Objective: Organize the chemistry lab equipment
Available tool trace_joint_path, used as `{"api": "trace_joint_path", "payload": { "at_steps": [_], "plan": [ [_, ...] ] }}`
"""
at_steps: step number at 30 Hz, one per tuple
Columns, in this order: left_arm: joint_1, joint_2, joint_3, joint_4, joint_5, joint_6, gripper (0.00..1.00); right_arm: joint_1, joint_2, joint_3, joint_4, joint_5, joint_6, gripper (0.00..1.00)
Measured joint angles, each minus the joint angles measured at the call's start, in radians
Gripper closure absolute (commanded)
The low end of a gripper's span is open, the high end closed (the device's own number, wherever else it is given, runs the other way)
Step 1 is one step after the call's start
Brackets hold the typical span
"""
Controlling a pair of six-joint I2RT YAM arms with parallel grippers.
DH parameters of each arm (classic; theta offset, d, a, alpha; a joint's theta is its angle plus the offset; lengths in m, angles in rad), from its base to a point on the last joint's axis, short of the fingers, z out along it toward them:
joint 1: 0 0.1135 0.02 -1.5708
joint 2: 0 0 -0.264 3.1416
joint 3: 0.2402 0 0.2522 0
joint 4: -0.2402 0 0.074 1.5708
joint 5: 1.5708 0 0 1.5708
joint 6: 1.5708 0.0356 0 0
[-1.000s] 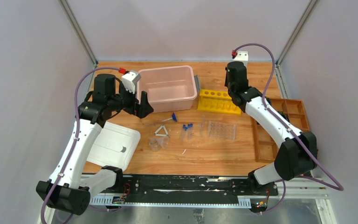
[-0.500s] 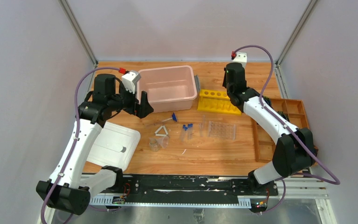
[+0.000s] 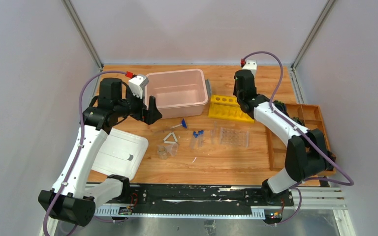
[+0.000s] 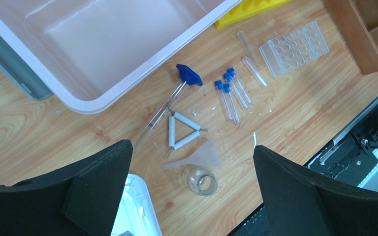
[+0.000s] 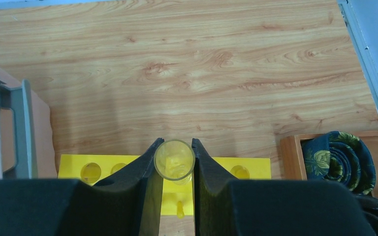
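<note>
Next, my right gripper brings the clear uncapped tube down toward the yellow rack and releases it in a round hole, since the tube hangs upright above the row.
My right gripper is shut on a clear uncapped tube, held upright above the yellow rack; in the top view it hangs over that rack. My left gripper is open and empty, high above a small clear cup, a clear funnel and the white triangle. The blue-tipped rod, four blue-capped tubes, two uncapped tubes and the clear tube rack lie beyond.
A pink bin stands at the back centre, its rim close to the rod. A white lid lies at the front left. The wooden compartment tray on the right holds a dark rolled item.
My right arm has shifted a little left and lower with the clear tube, coming over the yellow rack. The left arm and the table items have not moved.
</note>
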Motion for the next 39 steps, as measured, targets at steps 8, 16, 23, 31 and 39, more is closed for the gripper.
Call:
{"api": "trace_joint_path", "payload": {
  "at_steps": [8,16,23,31,39],
  "plan": [
    [0.000,0.000,0.002,-0.002,-0.027,0.013,0.00,0.000,0.051,-0.039,0.019,0.000,0.024,0.78],
    [0.000,-0.016,0.016,-0.006,-0.047,0.031,0.00,0.000,0.057,-0.055,0.017,-0.001,0.047,0.52],
    [0.000,-0.018,0.036,-0.019,-0.060,0.037,0.00,0.000,-0.024,-0.055,-0.026,-0.018,0.065,0.37],
    [0.000,-0.018,0.074,-0.032,-0.068,0.047,0.00,0.016,-0.197,0.068,-0.224,-0.076,0.164,0.49],
    [0.000,-0.018,0.099,-0.068,-0.078,0.059,0.01,0.223,-0.193,0.071,-0.356,-0.154,0.264,0.70]
  ]
}}
